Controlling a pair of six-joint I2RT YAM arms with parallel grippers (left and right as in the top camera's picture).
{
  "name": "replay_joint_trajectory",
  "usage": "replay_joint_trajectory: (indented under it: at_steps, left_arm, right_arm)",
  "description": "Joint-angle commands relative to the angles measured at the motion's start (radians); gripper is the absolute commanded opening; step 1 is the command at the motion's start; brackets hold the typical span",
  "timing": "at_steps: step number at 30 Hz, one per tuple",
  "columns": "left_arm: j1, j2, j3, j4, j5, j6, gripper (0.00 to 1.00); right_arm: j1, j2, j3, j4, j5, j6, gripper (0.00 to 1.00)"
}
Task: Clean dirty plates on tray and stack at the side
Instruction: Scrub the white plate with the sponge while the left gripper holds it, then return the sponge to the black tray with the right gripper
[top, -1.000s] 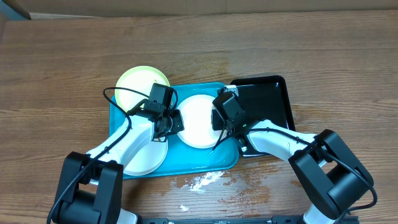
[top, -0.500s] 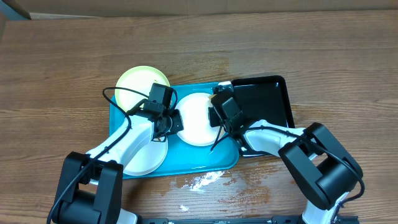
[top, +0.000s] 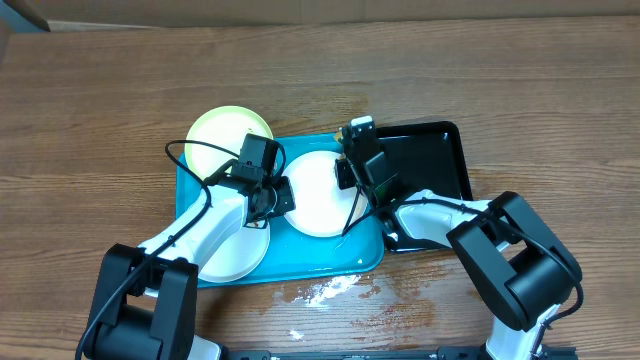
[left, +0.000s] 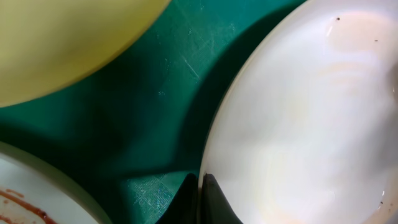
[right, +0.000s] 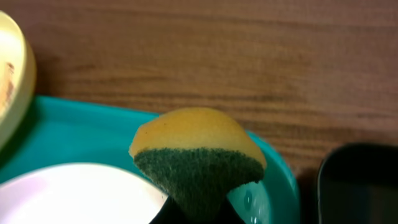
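Note:
The robot's right gripper will next move back over the black tray's near end (top: 422, 239), which is clear of plates to its right in the overhead view, and let go of the sponge.
The turquoise tray (top: 365, 255) holds three plates. A white plate (top: 318, 195) lies in its middle. My left gripper (top: 282, 195) is shut on this plate's left rim (left: 214, 143). A second white plate (top: 235, 255) with brown smears (left: 18, 200) lies at the front left. The pale yellow-green plate (top: 222, 135) leans over the tray's back left corner. My right gripper (top: 345, 172) is shut on a yellow and green sponge (right: 198, 152) and holds it above the middle plate's right edge (right: 74, 193), near the tray's far rim (right: 277, 180).
A glossy black tray (top: 430, 165) lies to the right of the turquoise tray, under my right arm. Wet white spots (top: 325, 290) lie on the wooden table in front of the tray. Cardboard (top: 180, 12) runs along the far table edge.
My right gripper has swung away from me with the sponge, from over the middle plate's right side toward the tray's far rim. My left gripper keeps its hold.

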Motion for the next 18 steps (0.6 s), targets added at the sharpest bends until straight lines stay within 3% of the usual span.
replay_joint_trajectory:
  at_steps: [1, 11, 18]
  left_arm:
    - [0.003, 0.011, 0.019, -0.004, 0.003, 0.013, 0.04]
    - [0.003, 0.011, 0.019, -0.004, 0.003, 0.013, 0.04]
    - [0.003, 0.011, 0.019, -0.004, 0.003, 0.013, 0.04]
  right_arm:
    - [-0.015, -0.028, 0.021, 0.016, -0.087, -0.011, 0.04]
    - [-0.016, -0.060, 0.032, -0.182, -0.079, 0.000, 0.04]
    - [-0.045, -0.060, 0.032, -0.182, -0.050, -0.032, 0.04]
